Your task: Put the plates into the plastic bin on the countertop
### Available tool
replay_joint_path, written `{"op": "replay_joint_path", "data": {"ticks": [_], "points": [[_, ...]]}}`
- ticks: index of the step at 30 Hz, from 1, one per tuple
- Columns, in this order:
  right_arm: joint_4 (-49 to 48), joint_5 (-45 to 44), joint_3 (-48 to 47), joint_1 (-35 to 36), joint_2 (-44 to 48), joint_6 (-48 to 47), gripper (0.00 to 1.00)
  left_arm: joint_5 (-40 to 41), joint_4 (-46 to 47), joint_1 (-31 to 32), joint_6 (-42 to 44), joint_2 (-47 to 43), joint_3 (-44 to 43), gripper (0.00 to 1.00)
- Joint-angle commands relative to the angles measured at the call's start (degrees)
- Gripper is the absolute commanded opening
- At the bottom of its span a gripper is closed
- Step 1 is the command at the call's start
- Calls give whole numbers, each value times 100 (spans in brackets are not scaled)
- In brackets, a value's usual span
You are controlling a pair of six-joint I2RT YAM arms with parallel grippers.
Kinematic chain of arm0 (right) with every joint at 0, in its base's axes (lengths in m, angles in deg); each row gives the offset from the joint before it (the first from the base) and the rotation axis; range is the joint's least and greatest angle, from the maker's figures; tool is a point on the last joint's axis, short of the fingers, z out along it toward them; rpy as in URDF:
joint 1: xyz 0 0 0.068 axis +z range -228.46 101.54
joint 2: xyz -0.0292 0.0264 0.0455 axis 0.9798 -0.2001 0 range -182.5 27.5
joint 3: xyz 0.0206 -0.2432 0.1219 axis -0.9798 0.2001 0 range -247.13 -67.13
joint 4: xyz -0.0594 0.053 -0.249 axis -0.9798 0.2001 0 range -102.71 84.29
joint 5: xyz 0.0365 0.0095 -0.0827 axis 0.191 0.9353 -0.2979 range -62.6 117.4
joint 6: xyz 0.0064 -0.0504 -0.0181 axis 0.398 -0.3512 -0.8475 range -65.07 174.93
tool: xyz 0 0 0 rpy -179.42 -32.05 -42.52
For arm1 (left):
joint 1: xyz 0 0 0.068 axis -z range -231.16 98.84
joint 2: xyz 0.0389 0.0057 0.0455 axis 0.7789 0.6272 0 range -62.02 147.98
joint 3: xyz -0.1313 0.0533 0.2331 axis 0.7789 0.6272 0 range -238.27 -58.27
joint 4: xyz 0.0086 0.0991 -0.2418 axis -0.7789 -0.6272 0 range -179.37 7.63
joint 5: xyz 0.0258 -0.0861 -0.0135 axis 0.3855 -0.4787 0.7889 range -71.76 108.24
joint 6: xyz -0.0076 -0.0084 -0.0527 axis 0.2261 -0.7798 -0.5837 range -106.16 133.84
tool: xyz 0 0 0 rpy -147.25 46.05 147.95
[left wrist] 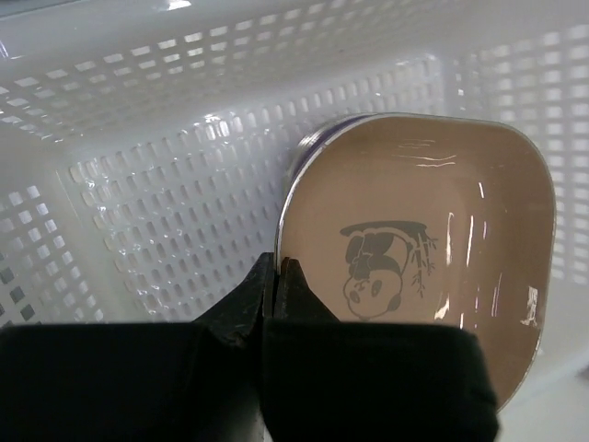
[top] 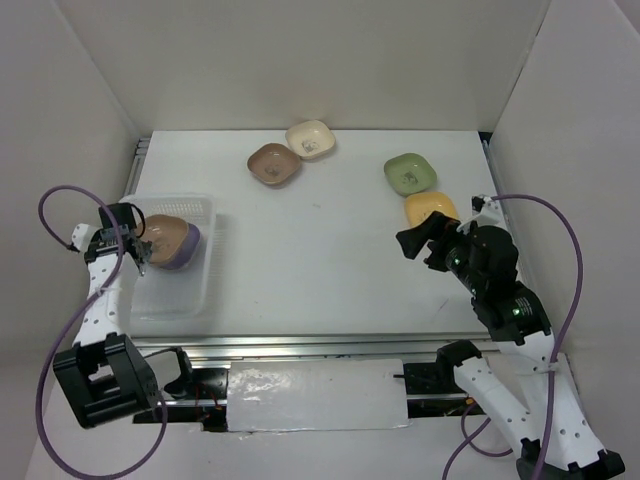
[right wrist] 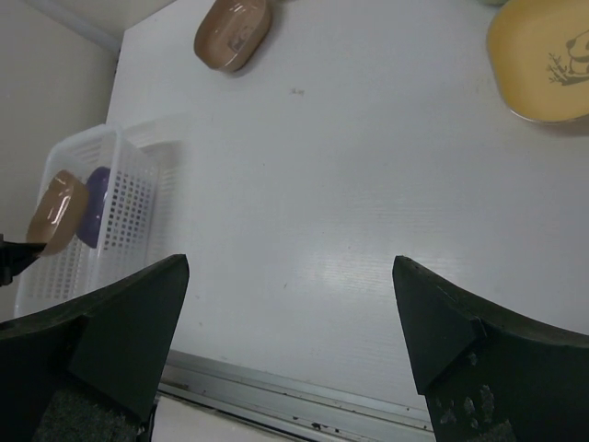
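The yellow plate lies below and outward. My right gripper needs to reach outward and down next, onto the yellow plate's wall-side rim (top: 456,209), clear of the green plate (top: 409,172).
My left gripper (top: 140,250) is shut on the near rim of a brown plate (top: 165,235) with a panda print, holding it tilted inside the plastic bin (top: 205,290). A purple plate (top: 188,248) lies under it. The left wrist view shows the fingertips pinching the brown plate (left wrist: 414,249) at my left gripper (left wrist: 276,276), with the purple edge (left wrist: 313,143) peeking out behind. My right gripper (top: 420,238) is open and empty over the countertop, just near of a yellow plate (top: 430,208). A green plate (top: 409,172), a brown plate (top: 273,164) and a cream plate (top: 310,139) lie at the back.
The right wrist view shows my right gripper (right wrist: 290,260) wide open above bare countertop (right wrist: 350,184), with the yellow plate (right wrist: 543,60) at top right, the bin (right wrist: 129,212) at far left and a metal rail (right wrist: 276,396) along the near edge. White walls enclose the table.
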Motion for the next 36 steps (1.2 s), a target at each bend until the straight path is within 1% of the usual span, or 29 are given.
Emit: {"op": "replay_joint_path", "data": {"ticks": [1,2,4,5,6,7,8,10,12,13,14,15,16,17,19,20,21,22,23,25,26,28,29,31,32,36], "points": [[-288,116,-170,-45,-88,-89,100,-658,610,-370,175,275,-87,0],[-297,125,-170,-45,-88,-80,100,-693,558,-414,219,572,-244,0],[-279,107,-170,-45,-61,-80,100,-720,469,-450,263,794,-342,0],[-279,99,-179,-45,-44,-72,100,-816,548,-467,324,778,-324,24],[-270,107,-197,-45,-44,-63,100,-878,601,-459,351,769,-298,44],[-279,116,-206,-36,-52,-71,100,-930,697,-467,403,699,-298,67],[-279,125,-232,-45,-70,-71,100,-983,698,-432,508,646,-324,99],[-279,134,-276,-45,-114,-71,100,-975,637,-353,684,428,-473,99],[-323,73,-285,-45,-201,-71,100,-905,549,-126,834,207,-640,99],[-367,20,-241,-54,-228,-37,100,-835,488,-3,974,-37,-823,99],[-411,-59,-215,-97,-367,7,100,-756,365,347,1053,-179,-904,99],[-420,-277,-197,-133,-491,51,100,-712,338,541,1115,-311,-974,99],[-420,-349,-162,-316,-640,226,100,-737,294,909,1237,-565,-1079,99],[-446,-367,-144,-457,-1015,306,100,-738,268,1139,1265,-689,-1106,99],[-621,-411,-22,-756,-1439,647,100,-755,250,1596,1317,-935,-1115,99],[-700,-524,14,-1088,-1867,780,100,-781,163,2068,1326,-1006,-1115,99],[-849,-639,31,-1256,-2115,903,100,-816,179,2255,1335,-1102,-1072,99],[-911,-823,14,-1449,-2335,1165,100,-904,180,2579,1387,-1129,-1063,99],[-1008,-929,5,-1817,-2781,1316,100,-931,145,2713,1397,-1182,-1054,99],[-1350,-1131,-108,-2031,-3249,1580,100,-862,75,3107,1449,-1200,-1106,99],[-1430,-1254,-196,-2084,-3774,1633,100,-800,-4,3197,1458,-1217,-1124,99],[-1264,-1456,-670,-2207,-4339,1897,100,-747,12,3425,1564,-1200,-1098,99],[-1333,-1414,-758,-2242,-4820,1915,100,-729,4,3461,1581,-1191,-1080,99],[-1395,-1413,-978,-2304,-5245,1985,99,-808,56,3549,1712,-1121,-1019,99],[-1430,-1396,-1057,-2304,-5647,1976,98,-843,65,3567,1739,-1077,-1010,99],[-1220,-1466,-1602,-2313,-6581,1985,96,-975,188,3611,1810,-1007,-869,99]]}}
